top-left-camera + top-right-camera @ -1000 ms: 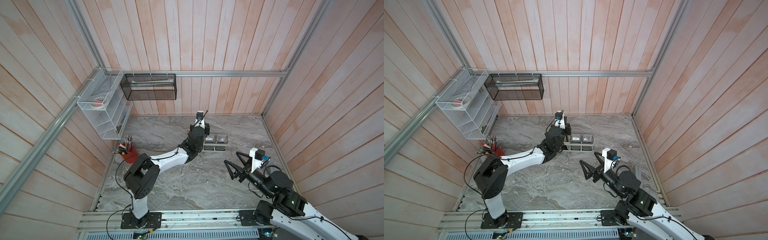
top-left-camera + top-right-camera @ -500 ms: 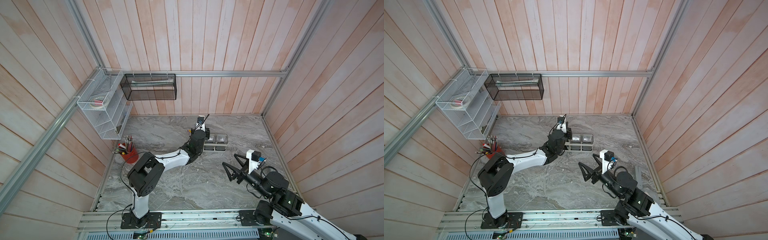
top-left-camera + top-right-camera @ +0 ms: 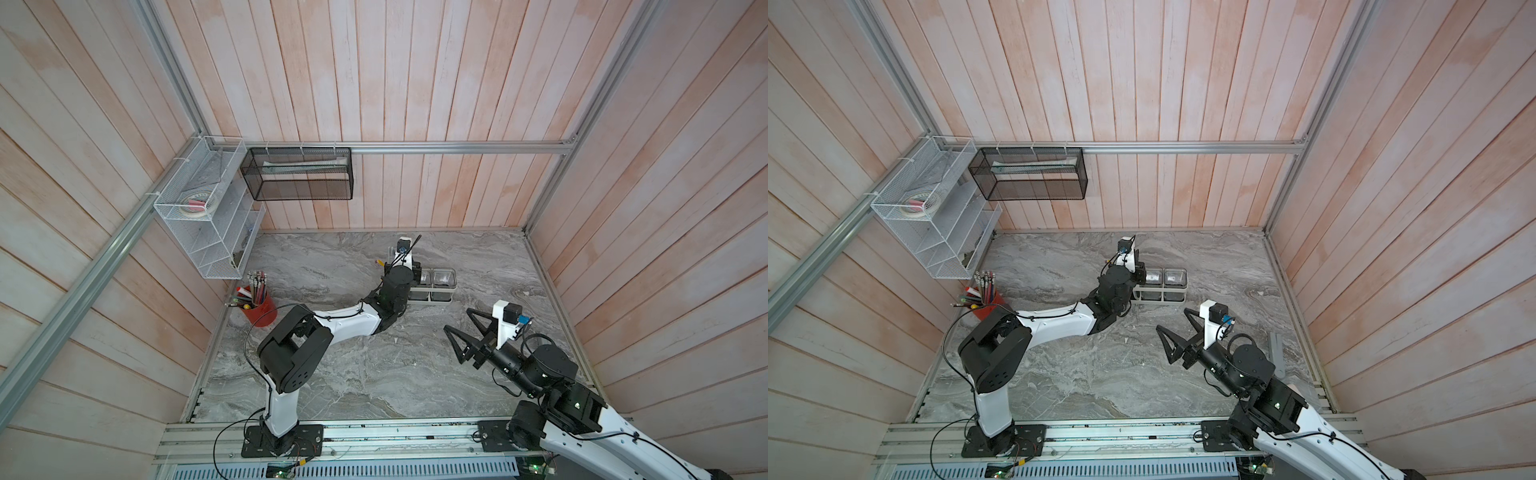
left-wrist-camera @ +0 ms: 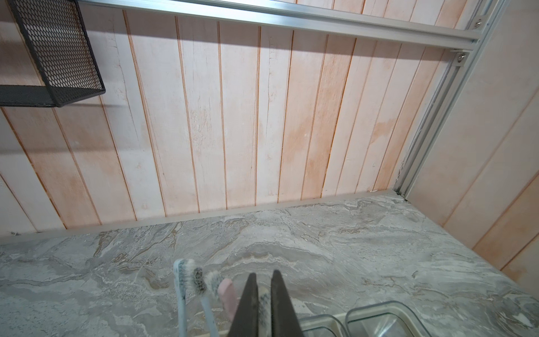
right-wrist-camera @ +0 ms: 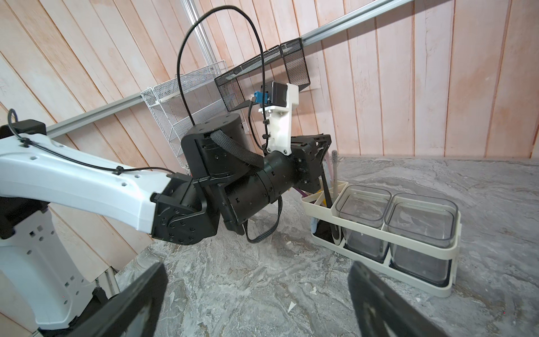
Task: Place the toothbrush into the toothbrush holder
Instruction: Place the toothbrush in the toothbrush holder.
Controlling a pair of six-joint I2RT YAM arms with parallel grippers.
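Note:
The left gripper eases sideways toward the adjoining clear cup (image 3: 1153, 276) (image 4: 325, 328) next and releases the toothbrush in the slot section, since other brushes crowd the fingers' opposite side.
The cream-white toothbrush holder (image 3: 451, 300) (image 3: 1185, 300) (image 5: 424, 253) stands mid-table with two clear square cups (image 5: 361, 204). My left gripper (image 4: 264, 274) is shut on the toothbrush (image 4: 264, 300), gripping close to its speckled bristle head. It hangs over the holder's divided slot section (image 5: 313, 202). Several other brushes (image 4: 182, 280) stand upright in that section beside the fingers (image 4: 249, 303). How deep the held brush reaches I cannot tell. My right gripper (image 3: 456, 319) (image 3: 1171, 319) (image 5: 256, 267) hovers wide open and empty over bare table, nearer than the holder.
A red cup of pens (image 3: 259, 309) stands by the left wall. A white wire shelf (image 3: 208, 220) and a black mesh basket (image 3: 297, 174) hang above the table's back left. A grey flat bar (image 3: 1276, 349) lies by the right wall.
The left wrist has sunk slightly toward the holder, still shut on the toothbrush. The right arm has shifted a little; its gripper stays wide open.

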